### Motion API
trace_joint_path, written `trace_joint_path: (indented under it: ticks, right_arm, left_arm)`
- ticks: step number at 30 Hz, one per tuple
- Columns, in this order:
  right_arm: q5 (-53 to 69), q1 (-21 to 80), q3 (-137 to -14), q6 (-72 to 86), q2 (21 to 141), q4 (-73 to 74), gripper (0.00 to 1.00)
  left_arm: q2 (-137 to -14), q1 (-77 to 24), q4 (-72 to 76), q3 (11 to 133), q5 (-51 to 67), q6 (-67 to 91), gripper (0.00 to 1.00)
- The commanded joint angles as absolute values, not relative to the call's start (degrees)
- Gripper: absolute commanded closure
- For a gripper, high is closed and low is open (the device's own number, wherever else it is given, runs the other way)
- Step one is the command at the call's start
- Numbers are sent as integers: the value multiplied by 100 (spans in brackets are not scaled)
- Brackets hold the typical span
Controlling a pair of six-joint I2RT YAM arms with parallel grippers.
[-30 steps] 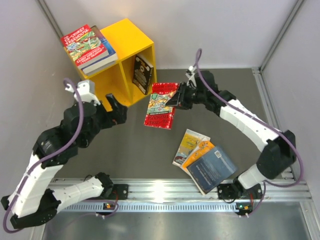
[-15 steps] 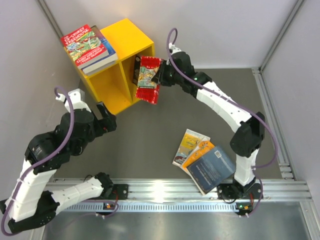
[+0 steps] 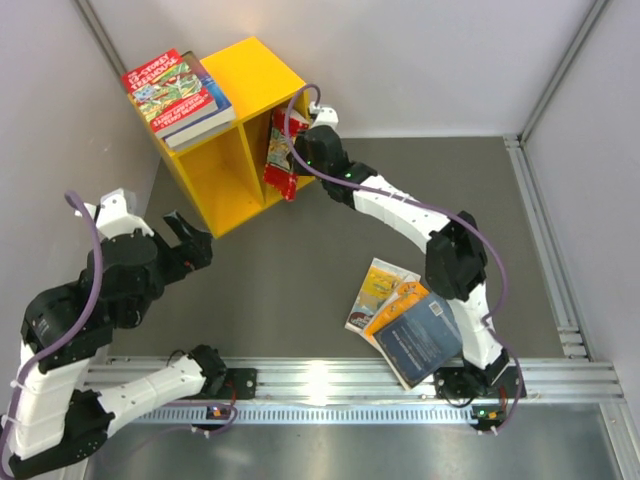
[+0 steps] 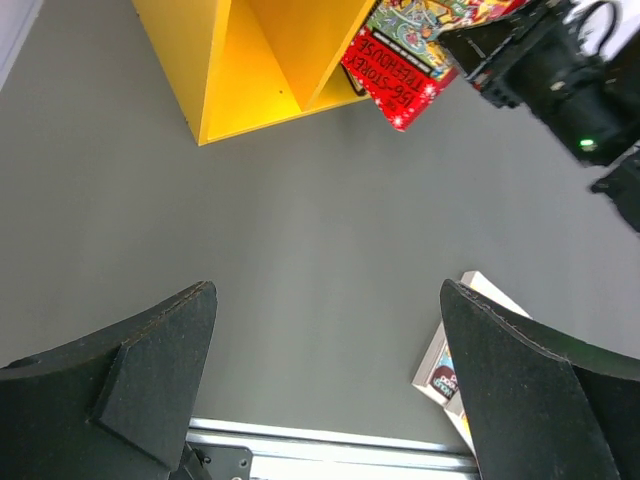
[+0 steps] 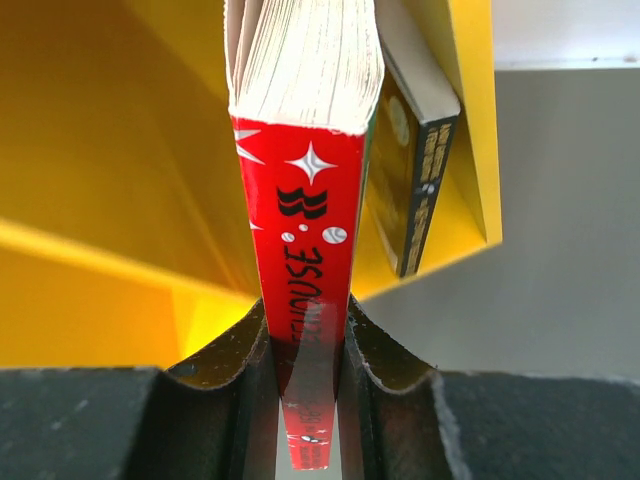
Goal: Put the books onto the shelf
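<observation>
Next, my right gripper slides to the left in the top view, into the shelf section beside the dark book [image 3: 270, 142] [image 5: 372, 252], and releases, because the red book juts out.
The yellow shelf [image 3: 255, 75] stands at the back left, lying so its two compartments face the table. My right gripper [image 3: 303, 152] is shut on a red "Treehouse" book [image 3: 279, 160], held upright by its spine at the mouth of the right compartment. In the right wrist view the red book [image 5: 305, 200] sits between the fingers [image 5: 385, 360], next to a dark book [image 5: 415, 180] that leans inside the shelf [image 5: 110, 150]. My left gripper [image 3: 188, 243] hangs open over bare table, in front of the shelf. Several books [image 3: 410, 320] lie in a pile at the front right.
A stack of books [image 3: 178, 92] lies on top of the shelf's left half. In the left wrist view I see the shelf [image 4: 250, 60], the red book [image 4: 398, 72] and the pile's corner [image 4: 447, 372]. Grey walls close the back and sides. A metal rail [image 3: 330, 380] runs along the front.
My right arm carried the red book from the table's middle up and left to the right compartment, turning it edge-on. My left arm drew back toward the near left, away from the shelf.
</observation>
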State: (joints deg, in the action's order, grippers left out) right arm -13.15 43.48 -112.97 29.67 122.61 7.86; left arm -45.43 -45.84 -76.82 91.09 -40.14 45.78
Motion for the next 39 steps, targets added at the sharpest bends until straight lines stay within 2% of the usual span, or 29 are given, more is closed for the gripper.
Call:
trace_joint_path:
  ticks: [1, 8, 14, 29, 38, 39]
  right_arm:
    - [-1977, 4464, -11733, 2997, 12506, -729, 100]
    - [-2408, 4579, -12146, 2918, 13507, -1546, 100]
    - [-2355, 4597, -12963, 3032, 14263, -1678, 100]
    - [-2364, 4684, -13192, 3340, 14985, -1916, 98]
    - [-2163, 4658, -12921, 3401, 14871, -1846, 79]
    - [-2162, 4658, -12885, 3436, 14845, -1811, 68]
  left_arm:
    - [-4465, -4588, -7989, 9158, -4262, 4456, 2]
    - [-4114, -4597, -7954, 8895, -4280, 4482, 2]
    - [-3824, -4597, -7963, 8561, -4271, 4561, 1]
    - [-3656, -4588, -7735, 8156, -4368, 4412, 1]
    - [-3691, -4597, -7454, 7928, -4307, 4368, 1]
    - [-3709, -4588, -7436, 7910, -4281, 4368, 1]
